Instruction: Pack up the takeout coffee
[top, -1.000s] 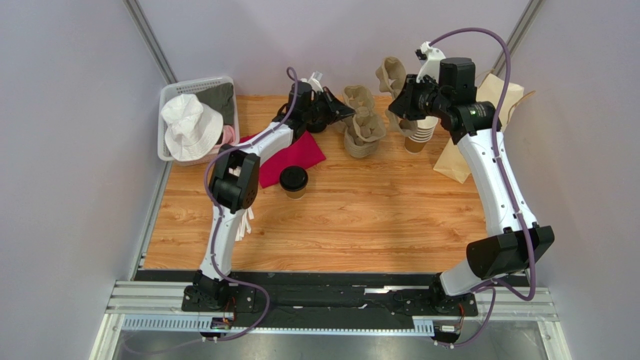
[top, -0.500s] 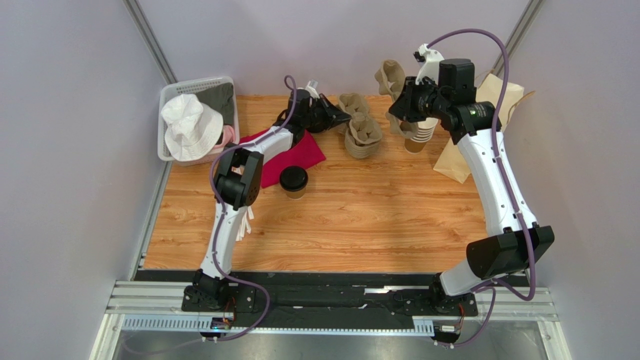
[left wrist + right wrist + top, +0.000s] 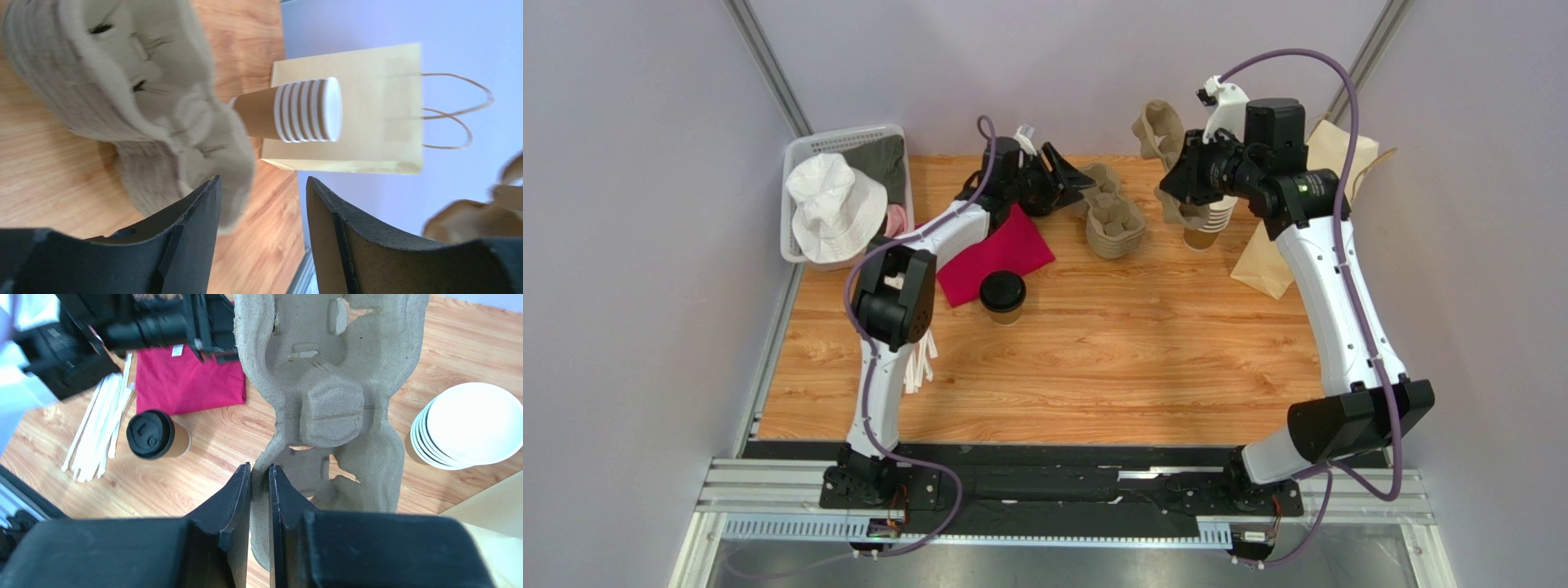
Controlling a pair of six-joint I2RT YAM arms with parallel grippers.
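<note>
The wood on the coffee's near side (image 3: 1024, 374) (image 3: 181, 496) is bare, so I next need to swing my right gripper back toward it and turn and lower the pulp carrier it holds there.
The takeout coffee (image 3: 1003, 295), a brown paper cup with a black lid, stands upright on the wood table just below the red cloth; the right wrist view shows the coffee (image 3: 150, 433) at left. At the back of the table, my left gripper (image 3: 1078, 184) (image 3: 263, 184) is open with nothing between its fingers, right beside a stack of grey pulp cup carriers (image 3: 1113, 218) (image 3: 123, 79) lying on the table. My right gripper (image 3: 1177, 186) (image 3: 259, 468) is shut on the edge of another pulp carrier (image 3: 334, 386) (image 3: 1157, 128), held up above the table.
A stack of lidless paper cups (image 3: 1201, 222) (image 3: 294, 110) (image 3: 466, 425) stands by a kraft paper bag (image 3: 1269, 260) (image 3: 368, 110) at back right. A red cloth (image 3: 995, 251) and white stirrers (image 3: 922, 361) lie at left. A white basket (image 3: 844, 132) with a hat fills the back left corner.
My left gripper has opened and let go of the stack of pulp carriers, which now rests flat on the table. The right gripper still holds its carrier, shifted only slightly.
</note>
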